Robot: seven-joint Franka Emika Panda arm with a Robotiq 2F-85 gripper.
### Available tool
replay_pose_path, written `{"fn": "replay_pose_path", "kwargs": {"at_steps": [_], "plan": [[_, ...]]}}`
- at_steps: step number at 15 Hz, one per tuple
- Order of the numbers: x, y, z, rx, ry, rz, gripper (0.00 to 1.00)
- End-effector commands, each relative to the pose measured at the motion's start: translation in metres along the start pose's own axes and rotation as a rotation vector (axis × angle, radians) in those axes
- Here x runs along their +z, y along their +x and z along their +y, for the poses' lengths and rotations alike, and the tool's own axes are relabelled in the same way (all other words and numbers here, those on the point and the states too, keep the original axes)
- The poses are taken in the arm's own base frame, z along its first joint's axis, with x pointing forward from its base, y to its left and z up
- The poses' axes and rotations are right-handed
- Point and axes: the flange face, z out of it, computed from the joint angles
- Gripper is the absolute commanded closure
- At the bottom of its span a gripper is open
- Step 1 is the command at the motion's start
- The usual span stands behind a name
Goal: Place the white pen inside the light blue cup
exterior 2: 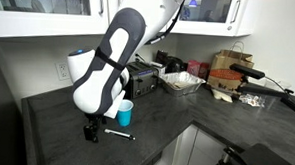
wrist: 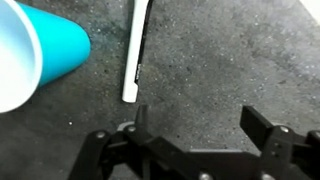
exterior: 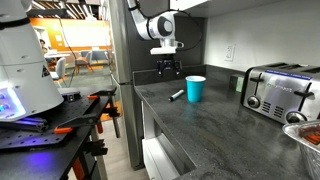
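Observation:
My gripper needs to go lower and closer to the cup next. It should come down onto the pen's white end point(wrist: 132, 82).
The white pen point(wrist: 136, 50) lies flat on the dark countertop, its dark end toward the top of the wrist view. It also shows in both exterior views point(exterior: 176, 95) point(exterior 2: 119, 134). The light blue cup point(exterior: 195, 89) stands upright just beside it, also seen in an exterior view point(exterior 2: 125, 114) and at the left of the wrist view point(wrist: 40, 55). My gripper point(wrist: 196, 122) is open and empty, hovering above the counter; the pen lies up and to the left of the jaws. In the exterior views the gripper point(exterior: 169, 68) point(exterior 2: 90, 133) hangs near the pen.
A chrome toaster point(exterior: 277, 90) stands on the counter beyond the cup, also seen in an exterior view point(exterior 2: 139, 82). A foil tray point(exterior 2: 183, 82) and boxes sit further along. The counter edge point(exterior: 150, 125) drops off by a workbench.

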Motion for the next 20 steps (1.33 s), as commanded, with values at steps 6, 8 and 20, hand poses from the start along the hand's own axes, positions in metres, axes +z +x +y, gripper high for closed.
{"fn": "replay_pose_path", "kwargs": {"at_steps": [6,8,20], "plan": [[0.037,0.015,0.054,0.065,0.009,-0.025,0.0],[0.043,0.018,0.062,0.081,0.025,-0.025,0.0],[0.08,0.021,0.078,0.119,0.073,-0.083,0.5]]}}
